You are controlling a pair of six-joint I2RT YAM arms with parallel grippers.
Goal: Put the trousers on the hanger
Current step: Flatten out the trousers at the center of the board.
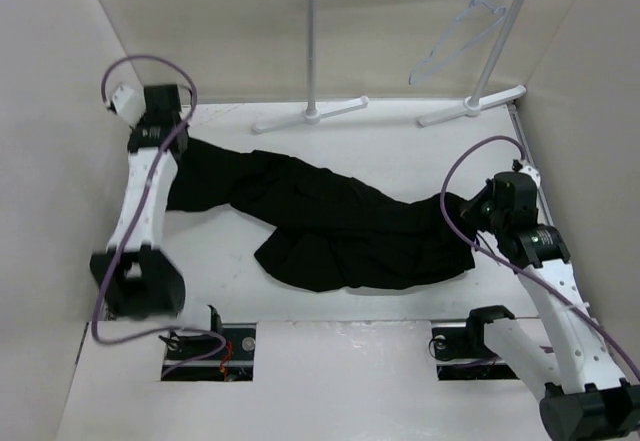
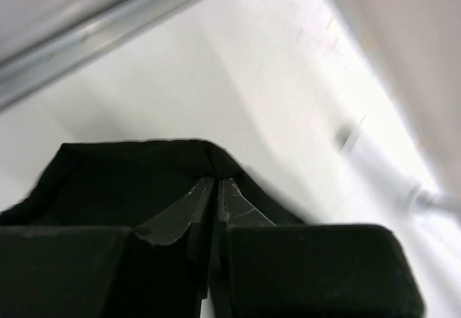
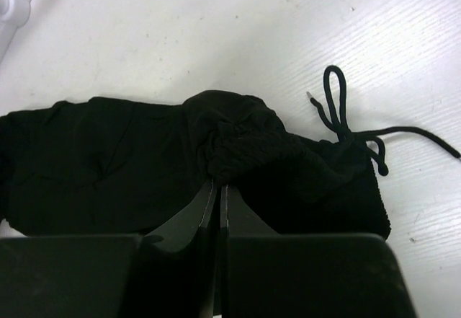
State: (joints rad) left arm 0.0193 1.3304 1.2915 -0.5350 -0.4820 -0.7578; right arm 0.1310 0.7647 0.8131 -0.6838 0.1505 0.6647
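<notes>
The bunched waistband will next be pulled outward by my right gripper and let go by the rack foot nearest the hanger, as that foot lies outward of the gripper.
The black trousers (image 1: 330,221) lie spread across the white table, legs to the left and waistband to the right. My left gripper (image 1: 170,141) is at the far left leg end; in the left wrist view it (image 2: 216,182) is shut on the edge of the black cloth (image 2: 130,181). My right gripper (image 1: 477,211) is at the waistband end, shut on bunched waistband fabric (image 3: 245,141) beside the drawstring (image 3: 338,112). The pale wire hanger (image 1: 462,33) hangs from the rack bar at the back right, away from both grippers.
A white clothes rack (image 1: 313,51) stands at the back, its feet (image 1: 470,104) resting on the table. One rack foot (image 3: 13,1) shows in the right wrist view. Beige walls (image 1: 60,81) enclose the table on the left, right and rear.
</notes>
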